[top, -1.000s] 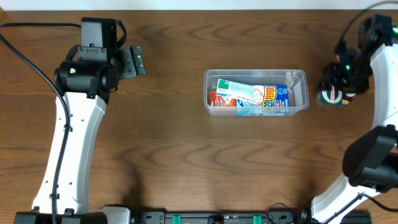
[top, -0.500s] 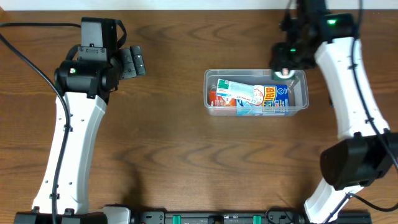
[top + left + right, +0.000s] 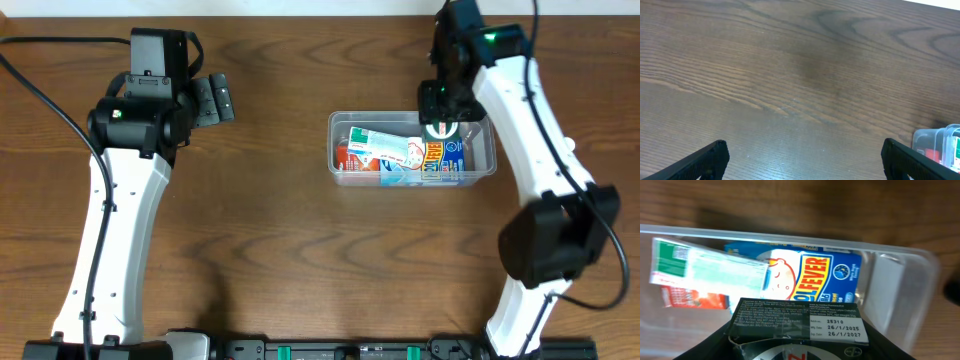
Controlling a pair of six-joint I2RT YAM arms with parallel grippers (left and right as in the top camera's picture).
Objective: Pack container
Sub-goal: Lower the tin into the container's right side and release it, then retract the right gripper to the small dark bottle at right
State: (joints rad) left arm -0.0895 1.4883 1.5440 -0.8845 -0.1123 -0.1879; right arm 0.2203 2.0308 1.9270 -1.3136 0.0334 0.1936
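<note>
My right gripper will move down and release the small dark box onto the uncovered side of the blue fever-patch box, because that side is below my right gripper.
The clear plastic container [image 3: 488,160] stands right of the table's middle and holds a blue fever-patch box [image 3: 445,160], a white and green box [image 3: 385,147] and a red box [image 3: 343,158]. My right gripper [image 3: 440,128] is shut on a small dark box [image 3: 799,325] and holds it over the container's far rim. In the right wrist view the dark box hangs above the blue box [image 3: 812,274] inside the container [image 3: 900,295]. My left gripper [image 3: 212,100] is open and empty, far to the left. The left wrist view shows the container's corner [image 3: 940,145] at the right edge.
Bare brown wooden table [image 3: 280,230] lies all around the container. The left arm's white body [image 3: 120,220] stands along the left side. The right arm's white link [image 3: 540,130] reaches over the table right of the container.
My right gripper has carried the dark box from the far right of the table leftward to above the container's far rim. The left arm has not moved.
</note>
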